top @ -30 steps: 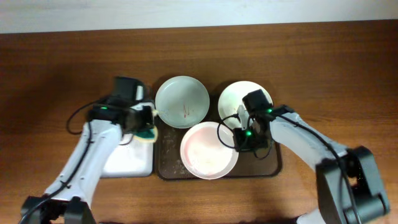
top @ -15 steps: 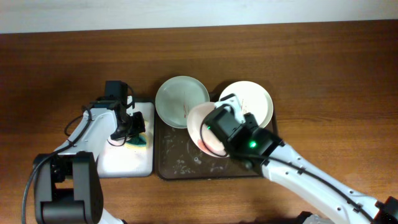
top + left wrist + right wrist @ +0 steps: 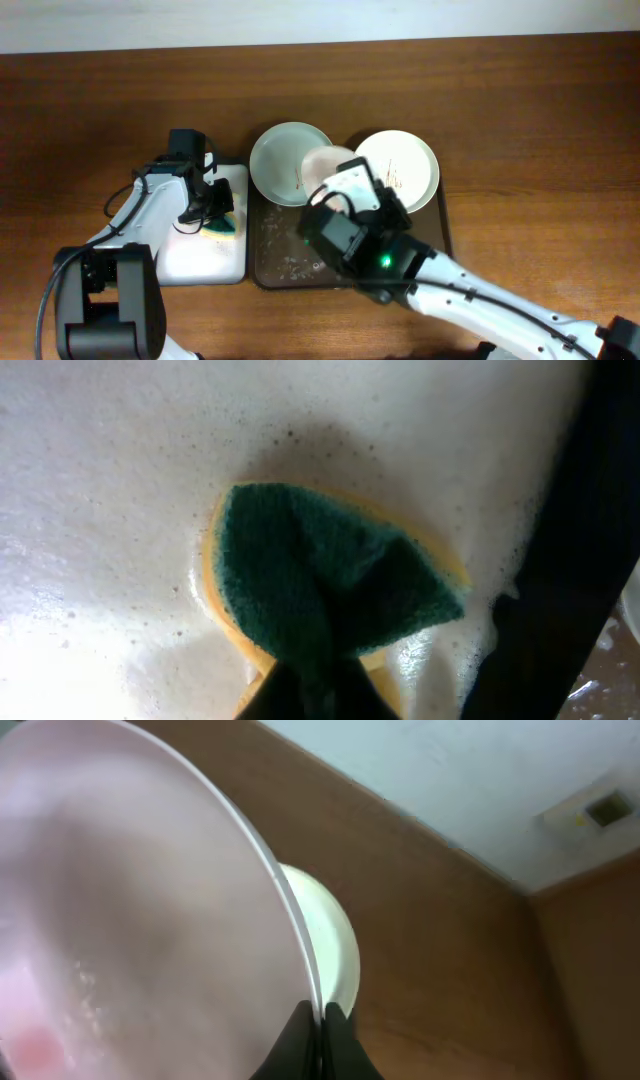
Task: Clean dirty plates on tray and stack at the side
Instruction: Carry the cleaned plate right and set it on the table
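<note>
The robot's right gripper next swings past the cream plate and down to release the white-pinkish plate's rim, as bare table lies below, to the gripper's right in the overhead view.
My right gripper [image 3: 322, 1025] is shut on the rim of the white-pinkish plate [image 3: 130, 920] and holds it tilted on edge, high above the dark brown tray [image 3: 272, 258]; part of that plate shows in the overhead view [image 3: 328, 160]. The pale green plate [image 3: 285, 160] lies at the tray's back left with a red-brown streak. The cream plate [image 3: 405, 165] lies at the back right, also streaked, and shows behind the held plate [image 3: 338, 945]. My left gripper [image 3: 315, 685] is shut on a green and yellow sponge [image 3: 320, 575] pressed on the foamy white-lined tray [image 3: 200, 262].
The smaller white-lined tray [image 3: 100, 480] sits left of the brown tray, wet with foam. Suds and crumbs lie on the brown tray's floor. My raised right arm [image 3: 400, 265] covers the tray's front right. Bare wood table [image 3: 540, 120] surrounds both trays.
My right gripper has lifted the white-pinkish plate off the tray and tilted it on edge, rising towards the camera. My left gripper moved the sponge back onto the white-lined tray, then stayed still.
</note>
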